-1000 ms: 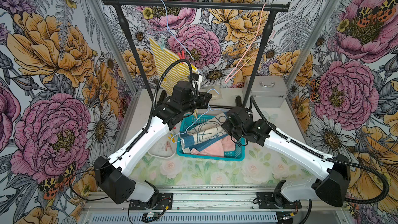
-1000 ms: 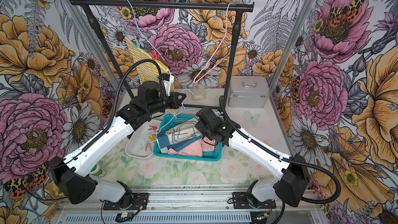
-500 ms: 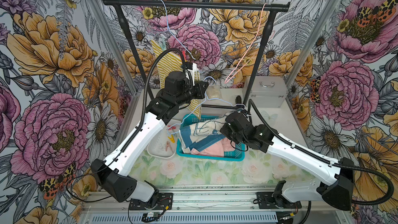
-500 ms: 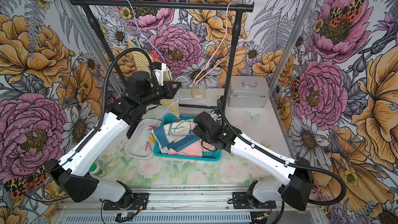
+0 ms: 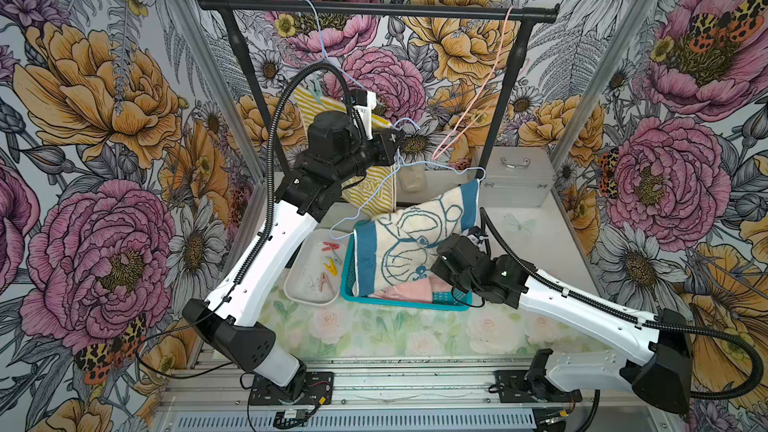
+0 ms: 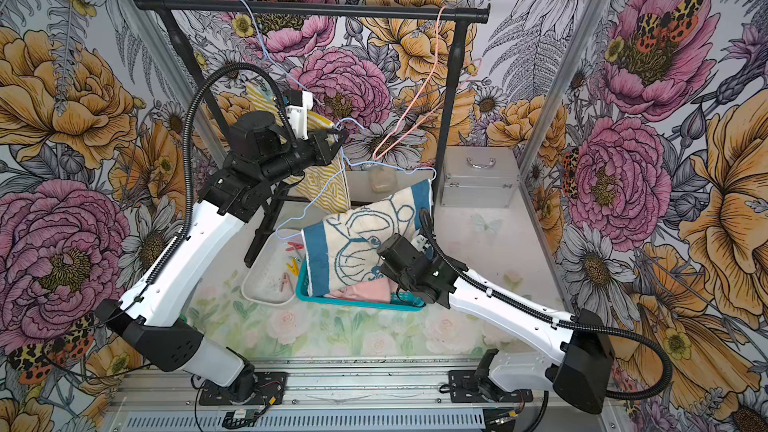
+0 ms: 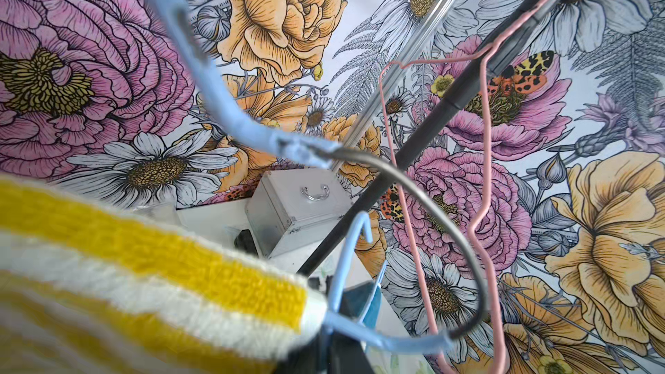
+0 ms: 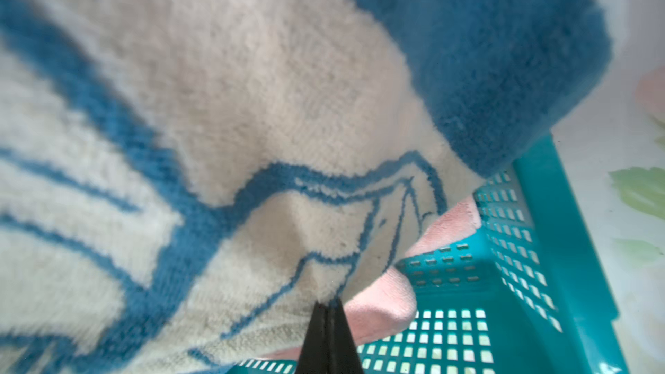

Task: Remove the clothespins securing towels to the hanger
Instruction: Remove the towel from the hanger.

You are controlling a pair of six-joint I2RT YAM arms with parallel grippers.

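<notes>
The teal basket's bare end [image 5: 442, 295] [image 8: 439, 329] lies open below the right gripper, so the gripper will bring the cream towel's fold down into that end and release it.
My left gripper [image 5: 394, 137] is shut on the hook of a loose light-blue wire hanger [image 5: 440, 168], held high above the teal basket [image 5: 409, 306]. The cream towel with blue border [image 5: 409, 238] hangs spread below that hanger, its lower end in the basket on the pale pink towel [image 5: 405, 289]. My right gripper [image 8: 327, 306] is shut on a fold of the cream towel low at the basket. Behind my left wrist the yellow-striped towel [image 5: 370, 191] hangs from another blue hanger on the rail, with a mint clothespin [image 5: 314, 87] at its upper corner. Red, yellow and pink clothespins [image 5: 330, 265] lie in the white tray [image 5: 303, 290].
A black rail [image 5: 374, 10] on two posts spans the back, and a bare pink hanger [image 5: 471, 118] hangs at its right end. A silver case [image 5: 515, 178] stands at the back right. Floral walls close in on both sides.
My left arm has risen toward the rail with the blue hanger, and the cream towel has come up out of the basket and spread out. The right gripper stayed low on the towel.
</notes>
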